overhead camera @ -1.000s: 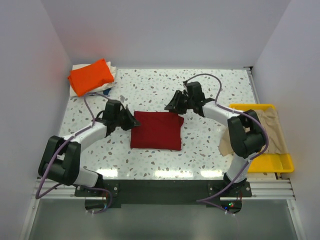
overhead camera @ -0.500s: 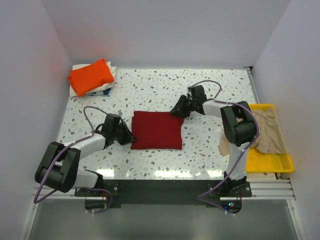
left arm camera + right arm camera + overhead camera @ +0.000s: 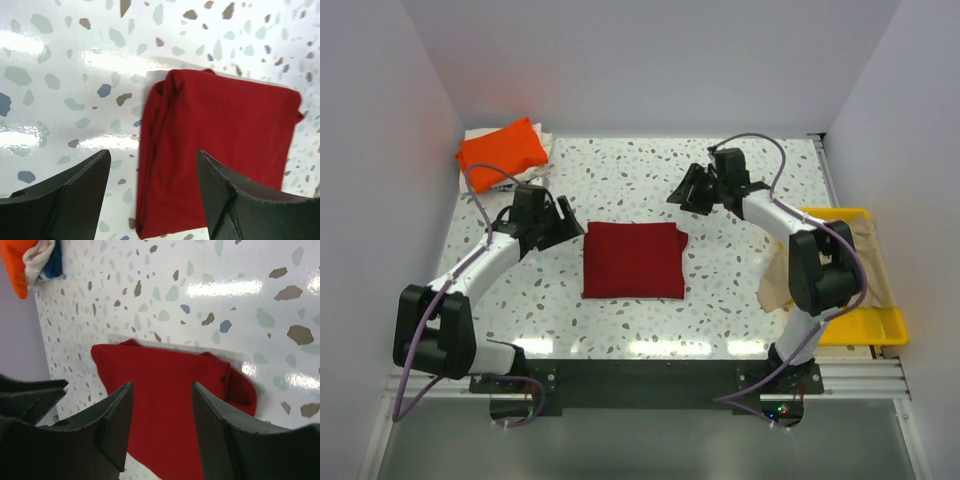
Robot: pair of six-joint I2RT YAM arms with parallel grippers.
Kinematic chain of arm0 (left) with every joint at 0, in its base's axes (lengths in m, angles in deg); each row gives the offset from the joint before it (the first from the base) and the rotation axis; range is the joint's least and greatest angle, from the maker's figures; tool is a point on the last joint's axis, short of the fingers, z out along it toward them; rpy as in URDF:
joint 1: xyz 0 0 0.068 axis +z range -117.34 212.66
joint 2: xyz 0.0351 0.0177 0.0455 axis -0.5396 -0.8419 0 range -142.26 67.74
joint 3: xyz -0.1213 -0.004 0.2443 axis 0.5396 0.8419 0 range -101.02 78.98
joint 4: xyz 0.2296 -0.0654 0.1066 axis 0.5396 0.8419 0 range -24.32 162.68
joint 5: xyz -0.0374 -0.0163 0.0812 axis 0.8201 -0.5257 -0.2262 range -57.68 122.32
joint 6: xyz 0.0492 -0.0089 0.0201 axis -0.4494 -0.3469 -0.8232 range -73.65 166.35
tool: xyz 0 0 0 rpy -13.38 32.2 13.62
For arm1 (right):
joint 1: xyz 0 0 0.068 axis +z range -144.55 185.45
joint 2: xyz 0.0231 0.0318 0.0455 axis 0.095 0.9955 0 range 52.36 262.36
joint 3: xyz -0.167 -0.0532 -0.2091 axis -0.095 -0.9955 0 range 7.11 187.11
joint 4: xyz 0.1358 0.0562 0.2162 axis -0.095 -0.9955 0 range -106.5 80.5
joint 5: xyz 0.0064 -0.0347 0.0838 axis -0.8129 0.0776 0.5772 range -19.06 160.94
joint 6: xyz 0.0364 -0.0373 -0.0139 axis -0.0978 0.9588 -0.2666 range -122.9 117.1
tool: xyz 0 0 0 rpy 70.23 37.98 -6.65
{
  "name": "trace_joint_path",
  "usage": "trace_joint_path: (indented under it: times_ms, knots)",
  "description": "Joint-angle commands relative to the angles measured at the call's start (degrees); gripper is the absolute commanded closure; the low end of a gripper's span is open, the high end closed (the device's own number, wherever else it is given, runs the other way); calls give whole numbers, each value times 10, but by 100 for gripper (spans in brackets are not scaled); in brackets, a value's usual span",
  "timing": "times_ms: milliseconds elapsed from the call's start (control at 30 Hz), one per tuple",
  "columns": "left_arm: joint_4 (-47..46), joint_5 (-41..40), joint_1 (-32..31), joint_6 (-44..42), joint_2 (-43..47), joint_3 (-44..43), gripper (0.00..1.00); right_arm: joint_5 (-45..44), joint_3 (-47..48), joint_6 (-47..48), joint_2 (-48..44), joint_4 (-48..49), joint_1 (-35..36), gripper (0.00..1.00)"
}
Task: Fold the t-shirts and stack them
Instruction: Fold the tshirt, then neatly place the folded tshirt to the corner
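Observation:
My left gripper next goes down and to the right in the top view onto the dark red t-shirt's folded edge, lying between its open fingers.
A dark red t-shirt [image 3: 633, 260] lies folded into a flat rectangle in the middle of the table, also seen in the left wrist view [image 3: 220, 145] and the right wrist view [image 3: 165, 415]. My left gripper [image 3: 563, 228] [image 3: 152, 155] hovers open just off its left edge, holding nothing. Beyond its far right corner my right gripper [image 3: 682, 193] [image 3: 162, 387] is open and empty too. An orange t-shirt [image 3: 503, 152] [image 3: 17, 265] lies folded on a whitish one [image 3: 542, 142] at the far left corner. A beige-tan t-shirt [image 3: 865, 262] is crumpled in the tray.
A yellow plastic tray [image 3: 855, 328] stands at the right edge of the table, with the beige cloth hanging over its left side [image 3: 775, 285]. White walls close in the table on three sides.
My left gripper has let go of the red t-shirt's left edge, opened and drawn back up and to the left. The right gripper has lifted off the far right corner and opened wider.

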Motion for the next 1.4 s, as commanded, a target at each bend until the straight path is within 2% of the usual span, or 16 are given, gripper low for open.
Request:
trace_joint_path:
  times_ms: [0,300,500,700,900,967,1067,1100,1133,1300,1367]
  knots:
    - [37,1,13,-66,-43,-31,26,-24,-40,15,-87,-10,-1,47]
    - [-25,127,12,-90,-144,-48,21,-1,-146,20,-181,11,5,47]
    - [-32,138,4,-88,-178,-36,26,8,-174,27,-208,11,4,47]
    - [-14,87,-31,-73,-204,-34,35,14,-177,28,-211,15,5,47]
    - [-6,46,-53,-58,-227,-41,52,22,-183,22,-204,27,5,47]
    - [2,29,-65,-54,-236,-52,63,26,-186,19,-202,30,4,47]
    - [12,19,-80,-53,-242,-75,85,30,-190,16,-209,32,6,48]
    - [18,19,-84,-54,-244,-97,96,31,-191,15,-213,30,7,48]
    - [32,15,-87,-54,-246,-110,100,32,-194,15,-216,30,9,48]
    - [73,-52,-89,-67,-261,-213,100,28,-203,21,-244,7,21,48]
    - [98,-110,-89,-82,-283,-253,100,23,-208,28,-254,-6,25,48]
